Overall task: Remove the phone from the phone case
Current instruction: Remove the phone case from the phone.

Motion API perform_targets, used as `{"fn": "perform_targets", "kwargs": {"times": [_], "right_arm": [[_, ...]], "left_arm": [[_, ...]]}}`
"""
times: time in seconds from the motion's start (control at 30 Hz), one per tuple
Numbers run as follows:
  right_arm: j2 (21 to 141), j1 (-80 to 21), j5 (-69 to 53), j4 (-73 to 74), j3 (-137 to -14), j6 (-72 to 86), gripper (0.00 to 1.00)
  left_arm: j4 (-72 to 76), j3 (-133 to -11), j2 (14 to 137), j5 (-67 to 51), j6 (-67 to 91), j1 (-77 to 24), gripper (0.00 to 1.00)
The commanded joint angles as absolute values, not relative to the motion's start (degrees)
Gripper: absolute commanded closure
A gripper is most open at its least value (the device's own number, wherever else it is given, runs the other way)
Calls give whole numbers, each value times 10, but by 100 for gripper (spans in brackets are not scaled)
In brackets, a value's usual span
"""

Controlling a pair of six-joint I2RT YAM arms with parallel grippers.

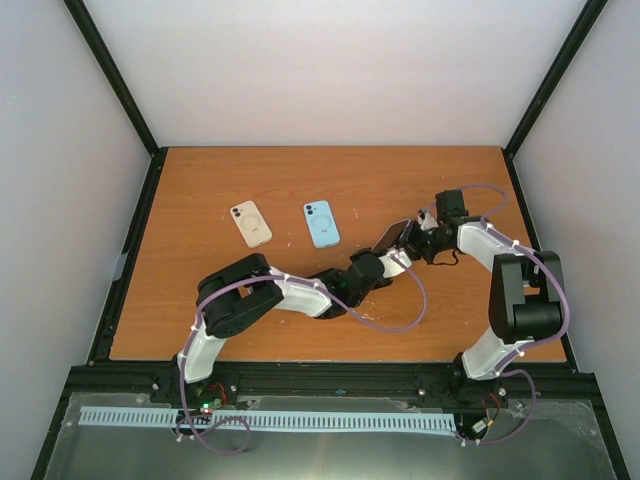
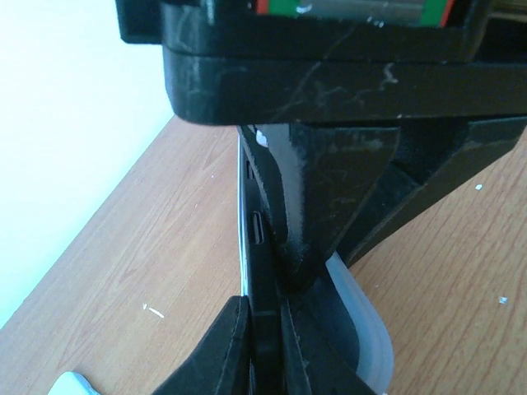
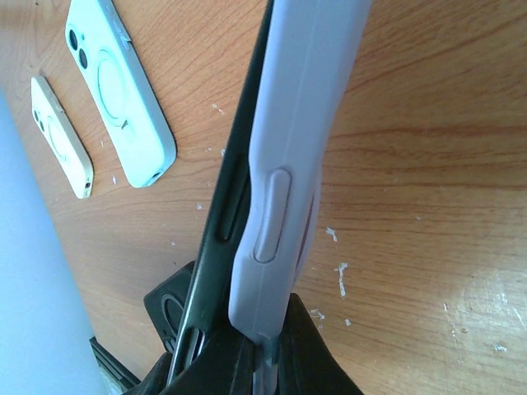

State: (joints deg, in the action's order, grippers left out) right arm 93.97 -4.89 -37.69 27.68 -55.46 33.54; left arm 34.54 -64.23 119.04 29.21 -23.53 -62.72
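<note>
The edge of the lavender case stands off the phone. My right gripper will pull the case to the right in the top view and down to bare tabletop, then let go of it.
A black phone is held on edge above the table where the two arms meet. In the left wrist view my left gripper is shut on the phone's thin black edge, with the pale case bulging away on the right. In the right wrist view my right gripper is shut on the lavender case. The black phone stands beside the case, peeled apart from it along this edge. In the top view the left gripper is just below the phone and the right gripper is at its right.
A light blue cased phone and a cream cased phone lie flat at the middle and left of the wooden table. Both also show in the right wrist view, the blue one and the cream one. Black frame posts and white walls surround the table.
</note>
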Motion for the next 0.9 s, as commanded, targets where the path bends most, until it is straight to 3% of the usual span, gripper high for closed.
{"fn": "perform_targets", "kwargs": {"times": [0.0, 0.17, 0.57, 0.87], "right_arm": [[921, -47, -401, 292, -552, 316, 97], [920, -47, -388, 297, -554, 303, 97], [909, -47, -310, 340, -576, 205, 97], [878, -47, -302, 344, -592, 164, 97]], "left_arm": [[348, -638, 1171, 303, -236, -621, 95], [346, -639, 1161, 300, -210, -620, 100], [260, -637, 1085, 201, -9, -563, 100], [249, -597, 1009, 197, 72, -502, 100]]}}
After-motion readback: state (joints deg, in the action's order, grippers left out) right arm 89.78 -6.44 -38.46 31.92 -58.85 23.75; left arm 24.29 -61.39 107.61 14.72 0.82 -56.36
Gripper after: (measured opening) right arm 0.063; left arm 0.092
